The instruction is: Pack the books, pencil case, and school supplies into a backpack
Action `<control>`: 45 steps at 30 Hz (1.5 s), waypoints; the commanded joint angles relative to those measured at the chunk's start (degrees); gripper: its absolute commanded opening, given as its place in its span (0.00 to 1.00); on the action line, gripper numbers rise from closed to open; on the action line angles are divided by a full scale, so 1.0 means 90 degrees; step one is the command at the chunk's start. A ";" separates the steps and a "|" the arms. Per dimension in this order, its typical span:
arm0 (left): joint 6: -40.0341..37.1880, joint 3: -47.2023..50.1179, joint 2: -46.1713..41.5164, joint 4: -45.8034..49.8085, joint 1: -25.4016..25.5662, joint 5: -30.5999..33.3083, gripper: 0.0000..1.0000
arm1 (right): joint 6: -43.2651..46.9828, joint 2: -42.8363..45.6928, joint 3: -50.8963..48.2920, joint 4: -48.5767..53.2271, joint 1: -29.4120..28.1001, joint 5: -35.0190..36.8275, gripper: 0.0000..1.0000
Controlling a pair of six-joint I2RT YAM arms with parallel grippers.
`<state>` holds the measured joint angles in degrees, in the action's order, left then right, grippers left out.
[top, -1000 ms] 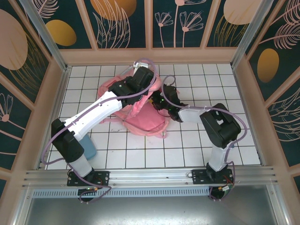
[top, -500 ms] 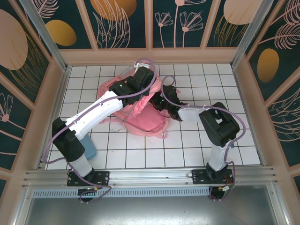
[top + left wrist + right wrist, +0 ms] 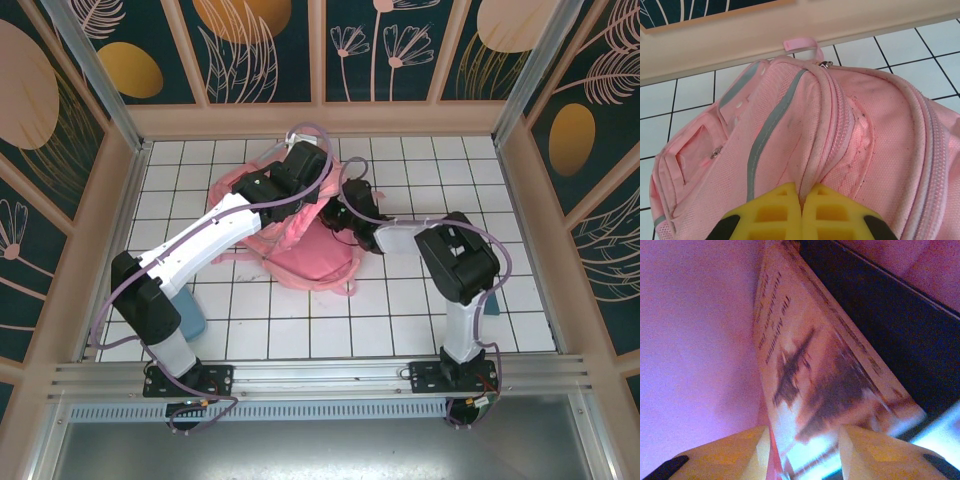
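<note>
My left gripper lowers with its fold of fabric over the backpack's opening (image 3: 322,246) next and releases it there. Both books are already inside the pink lining.
The pink backpack (image 3: 312,258) lies on the white tiles at the back middle. My left gripper (image 3: 801,197) is shut on a fold of its fabric beside the zip, holding the backpack (image 3: 790,125) up. From the right, my right gripper (image 3: 337,216) reaches into the opening. In the right wrist view it (image 3: 802,434) is inside the pink lining, open at the near end of the orange-brown book (image 3: 805,370). A dark book (image 3: 880,315) lies against that one on its right.
A pale blue object (image 3: 188,316), maybe the pencil case, lies on the tiles by the left arm's base. Wooden walls close in the table at the back and both sides. Bare tiles stretch in front of and right of the backpack.
My right gripper has moved left, deeper into the backpack's opening, and its jaws are apart, having let go of the book. My left gripper keeps the same hold.
</note>
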<state>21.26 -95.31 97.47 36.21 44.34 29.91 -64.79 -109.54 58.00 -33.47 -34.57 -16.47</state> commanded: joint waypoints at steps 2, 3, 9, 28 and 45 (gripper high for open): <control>0.0216 -0.0260 0.0037 -0.0755 -0.0163 -0.0015 0.00 | 0.0163 0.1235 -0.0957 -0.0110 0.0180 -0.0355 0.47; 0.0220 -0.0282 0.0042 -0.0814 -0.0184 -0.0107 0.00 | 0.0147 0.1524 -0.1232 -0.0055 0.0229 -0.0431 0.49; 0.0261 -0.0778 0.0704 -0.1019 -0.0256 -0.0713 0.00 | 0.0255 0.3062 -0.2407 0.0834 0.0602 -0.0398 0.51; 0.1260 -0.1349 0.1700 -0.1743 -0.0896 -0.2845 0.66 | 0.2381 0.5768 -0.1940 0.5391 0.1372 0.2212 0.56; 0.3232 0.4958 -0.2142 -0.2983 -0.2630 -0.3661 0.75 | 0.1667 0.2251 0.0393 0.6086 -0.2837 0.4142 0.45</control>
<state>46.37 -53.63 79.66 12.56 21.61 -0.23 -47.79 -85.01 57.89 18.74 -57.82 16.91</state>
